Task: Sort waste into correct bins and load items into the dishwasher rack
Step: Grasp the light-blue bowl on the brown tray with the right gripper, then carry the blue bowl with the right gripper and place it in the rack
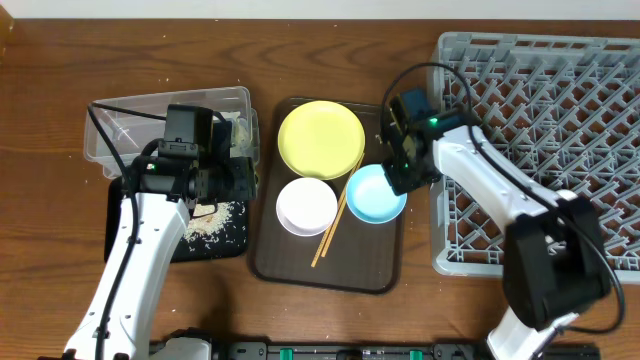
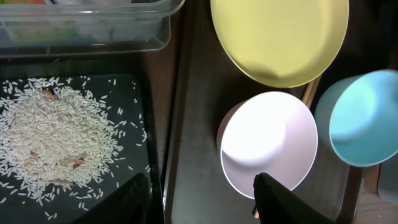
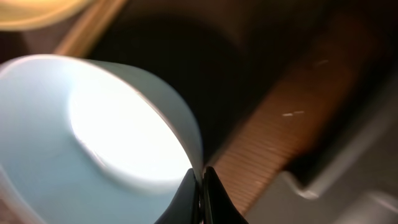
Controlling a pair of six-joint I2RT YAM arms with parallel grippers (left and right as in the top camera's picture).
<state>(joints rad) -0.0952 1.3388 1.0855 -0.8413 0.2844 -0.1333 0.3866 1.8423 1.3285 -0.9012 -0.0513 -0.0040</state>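
The grey rack's empty far corner on the tray side is outward of my right gripper, so I need to lift the bowl over it, tilt, lower and let go.
The light blue bowl is held up over the right of the dark brown serving tray, and my right gripper is shut on its rim. The yellow plate, white bowl and chopsticks lie on the same tray. My left gripper is open and empty over the gap between the black tray and the serving tray, near the white bowl. Rice scraps lie on the black tray. The clear tub is behind it. The grey rack stands at the right.
The right arm reaches from the rack's front across the rack and over the serving tray's right edge. The left arm hides part of the black tray and tub in the overhead view. A strip of brown table shows between the serving tray and the rack.
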